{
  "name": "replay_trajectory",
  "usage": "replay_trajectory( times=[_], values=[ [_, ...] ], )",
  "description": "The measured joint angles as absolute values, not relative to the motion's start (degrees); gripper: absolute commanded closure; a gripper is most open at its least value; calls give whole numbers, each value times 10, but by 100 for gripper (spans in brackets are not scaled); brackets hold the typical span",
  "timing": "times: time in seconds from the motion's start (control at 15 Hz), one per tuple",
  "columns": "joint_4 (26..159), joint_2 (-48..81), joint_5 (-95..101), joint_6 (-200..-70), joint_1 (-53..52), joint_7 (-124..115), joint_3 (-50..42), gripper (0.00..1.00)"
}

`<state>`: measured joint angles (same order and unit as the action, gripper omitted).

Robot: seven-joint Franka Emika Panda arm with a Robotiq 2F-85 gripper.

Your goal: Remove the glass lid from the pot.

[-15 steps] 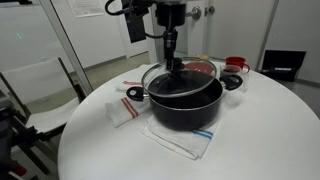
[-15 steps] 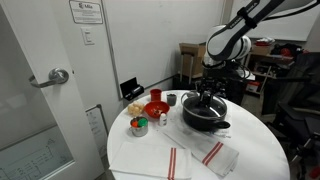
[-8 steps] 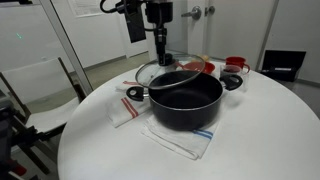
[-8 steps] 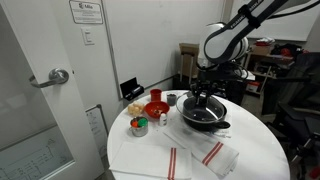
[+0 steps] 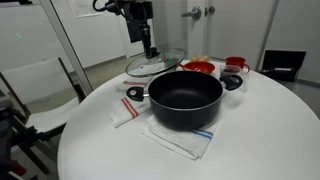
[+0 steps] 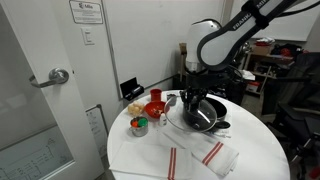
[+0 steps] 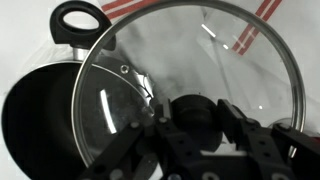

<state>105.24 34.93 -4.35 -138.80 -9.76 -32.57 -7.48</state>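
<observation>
The free spot at the striped towel's end (image 6: 173, 149) (image 7: 231, 60) is below, farther from the pot. My gripper needs to carry the lid that way and down next, and let go of the knob.
The large black pot (image 5: 184, 100) stands open on a striped cloth in the middle of the round white table; it also shows in an exterior view (image 6: 203, 117) and at the left of the wrist view (image 7: 40, 120). My gripper (image 5: 151, 50) is shut on the black knob of the glass lid (image 5: 153, 64) and holds the lid in the air, off the pot and to its far left side. In the wrist view the glass lid (image 7: 200, 70) fills the frame, with the gripper (image 7: 190, 122) closed around its knob.
A red bowl and a red cup (image 5: 236, 65) stand behind the pot. A folded striped towel (image 5: 122, 110) lies left of the pot, another (image 5: 185, 140) under it. Small containers (image 6: 139, 125) sit near the table edge (image 5: 90, 140).
My gripper has lifted the glass lid off the pot and carried it up and to the left; the pot now stands uncovered.
</observation>
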Motion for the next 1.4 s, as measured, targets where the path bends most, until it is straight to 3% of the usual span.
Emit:
replay_trajectory(
  times=[1.4],
  values=[
    [866, 527, -36, -1328, -107, -192, -3, 77]
  ],
)
